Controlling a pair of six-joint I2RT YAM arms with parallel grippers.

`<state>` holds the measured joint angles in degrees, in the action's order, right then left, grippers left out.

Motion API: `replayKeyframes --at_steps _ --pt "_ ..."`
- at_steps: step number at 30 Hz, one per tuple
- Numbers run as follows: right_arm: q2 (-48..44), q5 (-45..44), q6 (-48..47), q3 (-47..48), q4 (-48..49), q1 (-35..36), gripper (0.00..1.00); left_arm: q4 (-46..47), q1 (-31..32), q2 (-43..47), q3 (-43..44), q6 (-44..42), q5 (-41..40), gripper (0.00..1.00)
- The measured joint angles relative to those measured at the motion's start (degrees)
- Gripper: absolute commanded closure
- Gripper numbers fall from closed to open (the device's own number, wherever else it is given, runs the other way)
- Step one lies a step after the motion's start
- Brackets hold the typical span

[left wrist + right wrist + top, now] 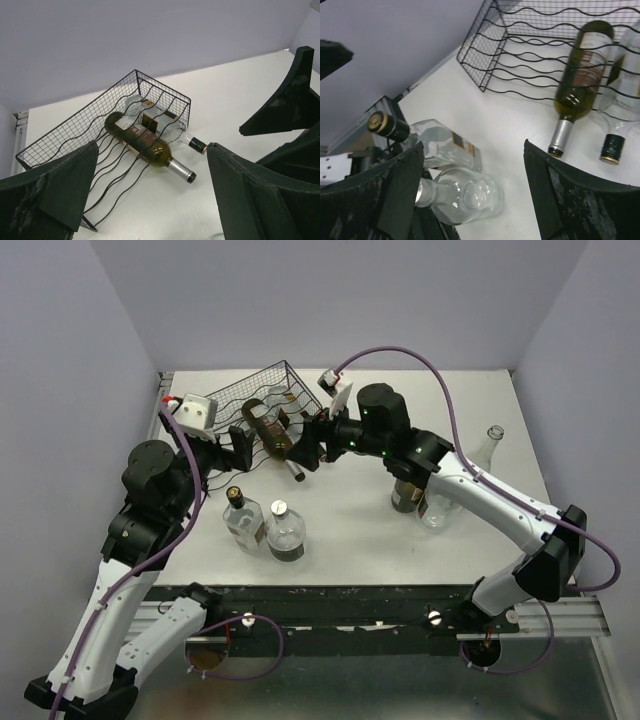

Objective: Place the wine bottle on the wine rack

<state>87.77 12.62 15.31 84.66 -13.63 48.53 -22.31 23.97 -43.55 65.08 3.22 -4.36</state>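
Note:
The square clear bottle is still standing outside the rack, so the right gripper should go back and down, toward the left in the top view, onto its black cap (196, 145).
The black wire wine rack (272, 390) lies at the back left of the table. A dark green wine bottle (270, 432) lies across its wavy wires, silver-capped neck sticking out toward the table middle. It shows in the left wrist view (142, 144) and the right wrist view (581, 75). A clear bottle with a black cap (196, 145) lies beside it in the rack (75, 135). My left gripper (230, 452) is open and empty, just left of the bottle. My right gripper (313, 440) is open and empty, just right of the bottle's neck.
A square clear bottle (243, 520) and a round clear bottle (285, 533) stand at the front left. A dark bottle (405, 496), a clear glass vessel (436, 508) and a tall clear bottle (486, 448) stand on the right, partly under my right arm.

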Motion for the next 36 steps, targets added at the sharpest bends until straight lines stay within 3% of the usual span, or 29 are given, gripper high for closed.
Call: replayKeyframes --at_steps 6,14,21,30,36 --pt "0.90 7.43 -3.50 0.35 0.22 3.93 0.13 0.04 -0.02 4.24 -0.39 0.28 -4.50 0.01" --pt "4.59 6.93 -9.62 1.53 1.01 13.11 0.13 0.72 0.00 12.70 0.52 1.33 -12.28 0.01" --pt "8.74 3.96 -11.80 3.69 4.26 14.97 0.13 -0.52 -0.02 14.56 1.79 2.08 -14.58 0.01" --pt "15.72 -0.74 -13.25 7.67 5.01 17.05 0.25 -0.46 0.00 15.02 1.33 2.01 -14.19 0.01" --pt "17.57 -2.95 -13.70 8.98 5.90 18.01 0.42 1.46 0.00 17.35 -1.05 1.88 -13.03 0.01"
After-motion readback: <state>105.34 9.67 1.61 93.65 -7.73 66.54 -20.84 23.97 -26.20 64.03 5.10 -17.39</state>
